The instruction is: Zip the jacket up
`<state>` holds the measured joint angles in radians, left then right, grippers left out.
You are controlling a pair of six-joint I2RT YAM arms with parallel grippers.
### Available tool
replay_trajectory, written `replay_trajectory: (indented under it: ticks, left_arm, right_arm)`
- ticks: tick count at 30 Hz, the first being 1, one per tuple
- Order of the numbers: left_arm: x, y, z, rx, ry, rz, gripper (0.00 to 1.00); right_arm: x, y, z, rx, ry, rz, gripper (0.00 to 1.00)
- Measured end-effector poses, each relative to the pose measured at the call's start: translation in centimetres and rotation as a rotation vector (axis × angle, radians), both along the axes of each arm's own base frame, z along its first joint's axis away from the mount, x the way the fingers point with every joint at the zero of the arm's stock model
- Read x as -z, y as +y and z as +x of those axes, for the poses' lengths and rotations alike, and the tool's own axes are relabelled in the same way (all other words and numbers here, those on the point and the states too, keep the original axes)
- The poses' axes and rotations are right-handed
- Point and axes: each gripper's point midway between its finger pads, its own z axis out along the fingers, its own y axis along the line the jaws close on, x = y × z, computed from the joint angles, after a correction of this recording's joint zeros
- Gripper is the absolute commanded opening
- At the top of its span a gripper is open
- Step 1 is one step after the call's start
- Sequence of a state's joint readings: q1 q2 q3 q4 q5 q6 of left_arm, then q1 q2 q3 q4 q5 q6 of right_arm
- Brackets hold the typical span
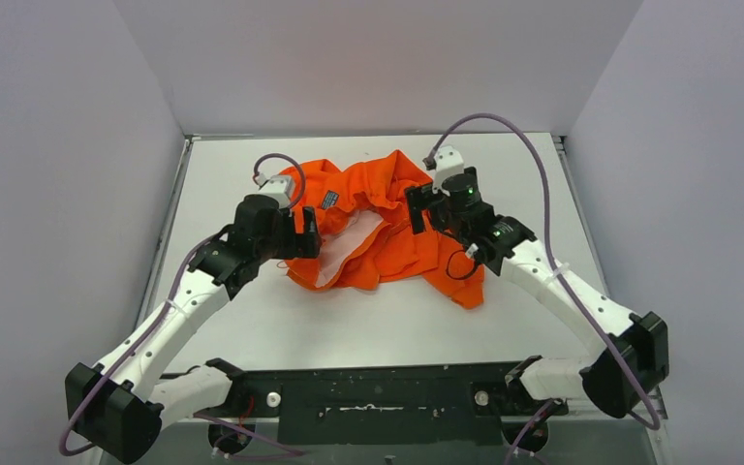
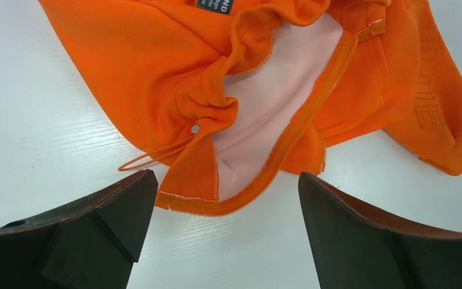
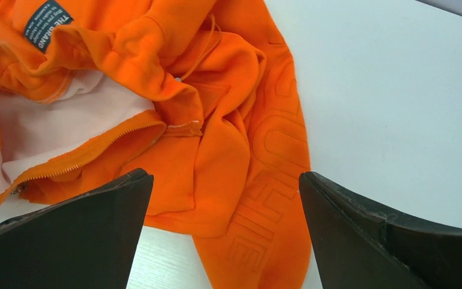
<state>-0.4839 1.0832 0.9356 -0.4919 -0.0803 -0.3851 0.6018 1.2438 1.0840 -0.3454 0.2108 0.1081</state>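
The right gripper will next shift left in the right wrist view, then come down onto the folded orange corner by the drawstring eyelet.
The orange jacket (image 1: pixel 387 232) lies crumpled and unzipped at the table's middle, its pale pink lining (image 1: pixel 349 250) showing. My left gripper (image 1: pixel 308 235) is open at its left edge. In the left wrist view the jacket (image 2: pixel 144 72) has its zipper edge (image 2: pixel 289 144) curving round the lining (image 2: pixel 271 102), just beyond my open left gripper (image 2: pixel 225 211). My right gripper (image 1: pixel 417 206) is open above the jacket's right side. In the right wrist view the open right gripper (image 3: pixel 225 217) hovers over an embossed sleeve (image 3: pixel 271 180), with the dark label (image 3: pixel 47 24) and zipper edge (image 3: pixel 84 155) at the left.
The white table (image 1: pixel 542 174) is boxed in by grey walls (image 1: pixel 58 145) on three sides. A drawstring loop (image 2: pixel 150 158) lies on the table at the jacket's left hem. The black base rail (image 1: pixel 378 392) runs along the near edge.
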Motion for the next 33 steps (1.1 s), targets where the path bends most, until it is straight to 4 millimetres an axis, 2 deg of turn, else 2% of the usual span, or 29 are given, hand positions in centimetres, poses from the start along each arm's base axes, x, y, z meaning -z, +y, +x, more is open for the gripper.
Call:
replay_trajectory:
  ticks: [9, 14, 19, 24, 27, 33]
  left_arm:
    - [0.5, 0.9, -0.1, -0.036, 0.003, 0.034, 0.88]
    - [0.3, 1.0, -0.2, -0.037, 0.001, 0.033, 0.88]
    - [0.7, 0.8, -0.2, -0.039, 0.017, 0.029, 0.86]
    - [2.9, 0.6, 0.2, -0.066, 0.091, 0.043, 0.74]
    - [4.6, 0.9, 0.2, -0.114, 0.144, 0.066, 0.74]
    - [6.2, 1.3, 0.7, -0.222, 0.167, 0.106, 0.74]
  right_arm:
    - [2.6, 4.7, 4.5, -0.151, 0.076, 0.007, 0.97]
    - [5.5, 6.2, 6.5, -0.220, 0.154, 0.032, 0.96]
    - [8.8, 7.4, 7.6, -0.259, 0.229, 0.039, 0.96]
    - [10.9, 8.0, 8.0, -0.278, 0.274, 0.041, 0.94]
    - [11.7, 8.2, 8.3, -0.283, 0.283, 0.043, 0.91]
    - [12.3, 8.3, 8.7, -0.284, 0.291, 0.047, 0.83]
